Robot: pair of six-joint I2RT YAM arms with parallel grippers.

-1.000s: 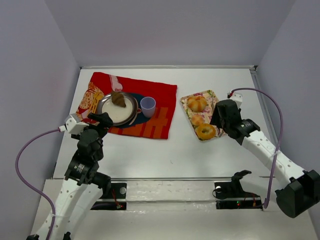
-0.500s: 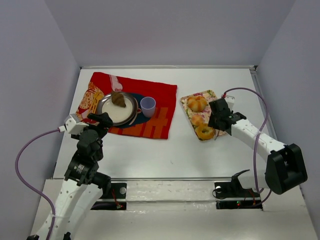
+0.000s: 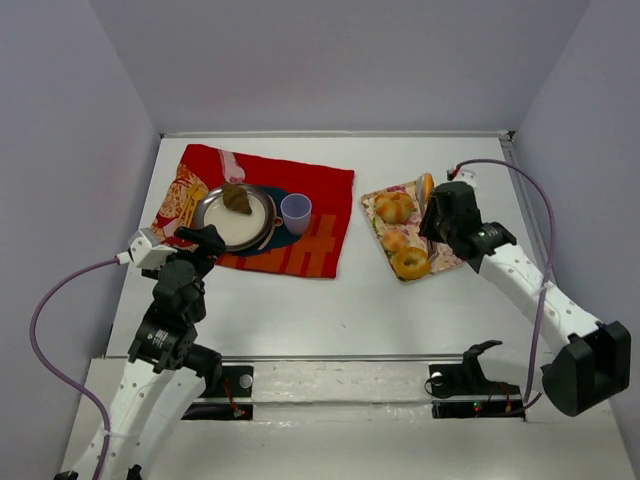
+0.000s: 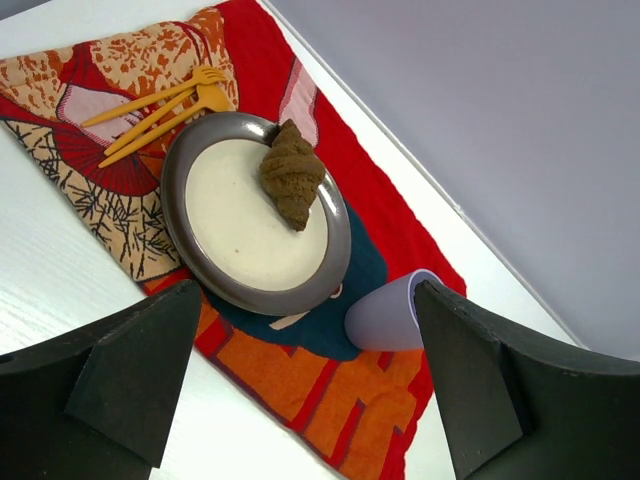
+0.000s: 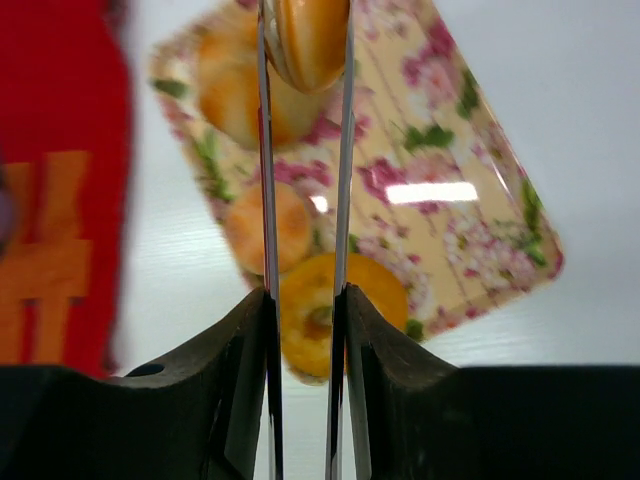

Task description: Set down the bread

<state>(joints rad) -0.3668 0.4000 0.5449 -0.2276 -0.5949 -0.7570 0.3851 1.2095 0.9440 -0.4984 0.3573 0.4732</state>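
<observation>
My right gripper moves off the tray next, past the lilac cup, then lowers onto the plate's near part [image 3: 237,230], where the croissant leaves space.
A floral tray [image 3: 424,222] at the right holds a round bun [image 3: 394,206], a small bun [image 3: 395,239] and a ring-shaped bread [image 3: 411,262]. My right gripper [image 3: 433,203] is above the tray's far right part, shut on metal tongs that hold an orange bread piece [image 3: 427,187]. In the right wrist view the piece [image 5: 308,35] sits between the tips of metal tongs held in that gripper, with the tray [image 5: 470,200] below. A grey plate [image 3: 215,228] on the red cloth [image 3: 320,200] holds a brown croissant [image 3: 237,197]. My left gripper [image 3: 200,240] is open and empty near the cloth's front edge; in the left wrist view [image 4: 300,400] the plate [image 4: 180,170] lies ahead.
A lilac cup [image 3: 295,212] stands on the cloth right of the plate, also in the left wrist view [image 4: 390,310]. Orange forks [image 4: 160,110] lie on the cloth beside the plate. White walls close the table at the back and sides.
My right gripper was over the tray and has shifted slightly, with tongs held in it, gripping an orange bread piece. The left arm has not moved.
</observation>
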